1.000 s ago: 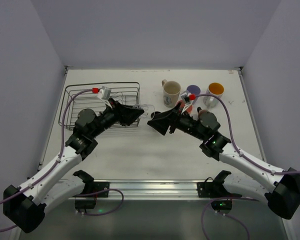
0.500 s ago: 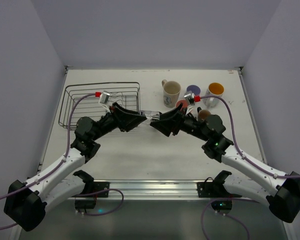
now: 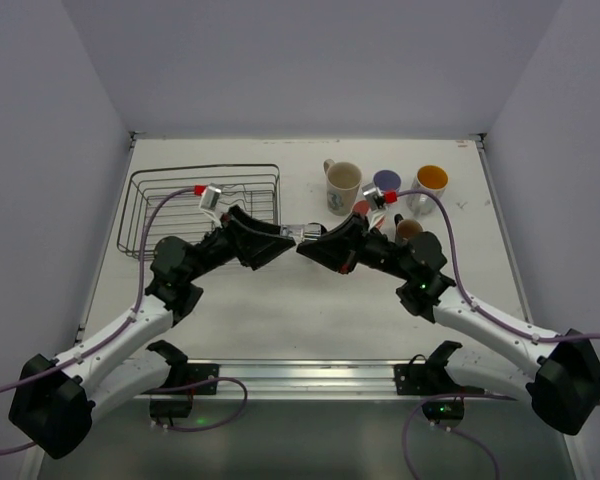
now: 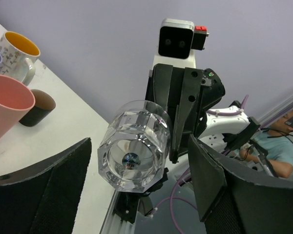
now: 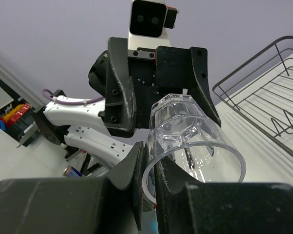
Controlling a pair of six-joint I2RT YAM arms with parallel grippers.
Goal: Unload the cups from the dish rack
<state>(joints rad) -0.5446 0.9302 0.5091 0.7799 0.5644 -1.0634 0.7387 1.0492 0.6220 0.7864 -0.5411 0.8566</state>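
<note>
The glass (image 3: 305,233) hangs sideways, so the right gripper next turns it down base-first onto the bare tabletop (image 3: 362,275) beside the pink tumbler and releases it.
A clear glass (image 3: 305,233) hangs on its side between my two grippers above the table's middle. My right gripper (image 5: 149,170) is shut on the glass's rim (image 5: 193,141), one finger inside and one outside. My left gripper (image 4: 136,190) stands open around the glass's base (image 4: 134,146), with a gap on both sides. The dish rack (image 3: 170,200) lies at the back left, and no cup shows in it. A cream mug (image 3: 342,185), a lavender tumbler (image 3: 386,181), an orange-lined mug (image 3: 430,182), a pink tumbler (image 4: 5,109) and a brown cup (image 4: 36,106) stand at the back right.
The row of cups lies just behind my right arm (image 3: 450,300). The rack's wire wall (image 5: 263,97) is off to the side of the glass. The table's metal front rail (image 3: 300,375) runs along the near edge.
My left gripper carried the glass rightward to meet the right one. The right jaws closed on the rim, then the left jaws opened off the base.
</note>
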